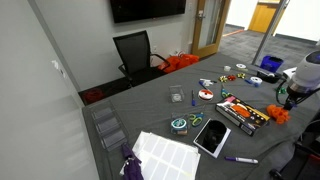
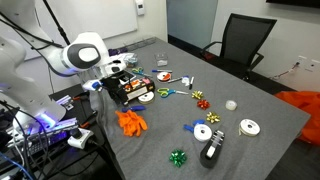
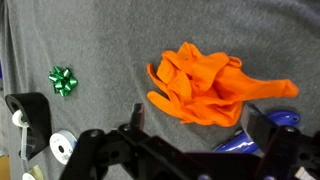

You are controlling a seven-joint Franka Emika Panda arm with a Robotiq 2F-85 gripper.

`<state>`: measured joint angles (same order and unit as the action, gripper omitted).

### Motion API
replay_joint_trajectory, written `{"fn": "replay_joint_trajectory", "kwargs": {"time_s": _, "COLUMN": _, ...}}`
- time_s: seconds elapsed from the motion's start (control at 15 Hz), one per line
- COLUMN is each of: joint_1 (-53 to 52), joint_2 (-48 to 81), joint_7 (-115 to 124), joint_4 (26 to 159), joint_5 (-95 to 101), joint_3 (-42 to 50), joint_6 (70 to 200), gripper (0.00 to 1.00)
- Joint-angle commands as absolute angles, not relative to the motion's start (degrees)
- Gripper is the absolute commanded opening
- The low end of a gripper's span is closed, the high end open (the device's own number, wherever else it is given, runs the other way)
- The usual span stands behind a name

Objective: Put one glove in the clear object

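Observation:
My gripper goes down and toward the right in the wrist view onto the gloves' edge by the blue object (image 2: pixel 129 114) (image 3: pixel 228 114) next. The edge lies below and that way.
Two bright orange gloves lie crumpled together in one pile (image 3: pixel 200 85) on the grey tablecloth near the table's edge; the pile shows in both exterior views (image 2: pixel 131 122) (image 1: pixel 281 115). My gripper (image 3: pixel 198 125) is open and empty, hovering just above the pile with a finger on each side of its near edge; it also shows in both exterior views (image 2: pixel 120 92) (image 1: pixel 285 100). The small clear cup-like container (image 1: pixel 176 96) stands toward the middle of the table, well away from the gripper. It is out of the wrist view.
A green bow (image 3: pixel 63 80) and tape rolls lie beside the gloves, and a blue object (image 3: pixel 255 140) touches the pile. Bows, tape rolls and a black dispenser (image 2: pixel 212 148) are scattered about. Stacked clear trays (image 1: pixel 105 125), white sheets (image 1: pixel 165 152), an orange bag (image 1: pixel 180 62) and a chair (image 1: pixel 135 50) stand further off.

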<state>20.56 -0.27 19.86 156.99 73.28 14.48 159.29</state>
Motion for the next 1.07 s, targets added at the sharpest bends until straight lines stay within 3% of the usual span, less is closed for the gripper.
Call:
{"fn": "replay_joint_trajectory", "kwargs": {"time_s": 0.0, "joint_1": 21.5, "joint_2": 7.5, "joint_7": 28.4, "joint_4": 151.5, "joint_5": 86.7, "joint_3": 15.8, "joint_6": 166.2, "gripper": 1.00}}
{"fn": "replay_joint_trajectory", "kwargs": {"time_s": 0.33, "joint_1": 21.6, "joint_2": 14.1, "joint_7": 41.1, "joint_4": 145.9, "joint_5": 99.4, "joint_3": 15.8, "joint_6": 170.6, "gripper": 1.00}}
{"fn": "replay_joint_trajectory", "kwargs": {"time_s": 0.73, "joint_1": 22.4, "joint_2": 20.4, "joint_7": 41.2, "joint_4": 145.4, "joint_5": 82.5, "joint_3": 15.1, "joint_6": 172.0, "gripper": 1.00}}
{"fn": "replay_joint_trajectory", "kwargs": {"time_s": 0.93, "joint_1": 21.3, "joint_2": 20.6, "joint_7": 49.0, "joint_4": 145.9, "joint_5": 87.3, "joint_3": 15.7, "joint_6": 172.9, "gripper": 1.00}}
{"fn": "replay_joint_trajectory", "kwargs": {"time_s": 1.0, "joint_1": 21.6, "joint_2": 20.9, "joint_7": 48.7, "joint_4": 145.2, "joint_5": 88.1, "joint_3": 15.8, "joint_6": 174.0, "gripper": 0.75}}
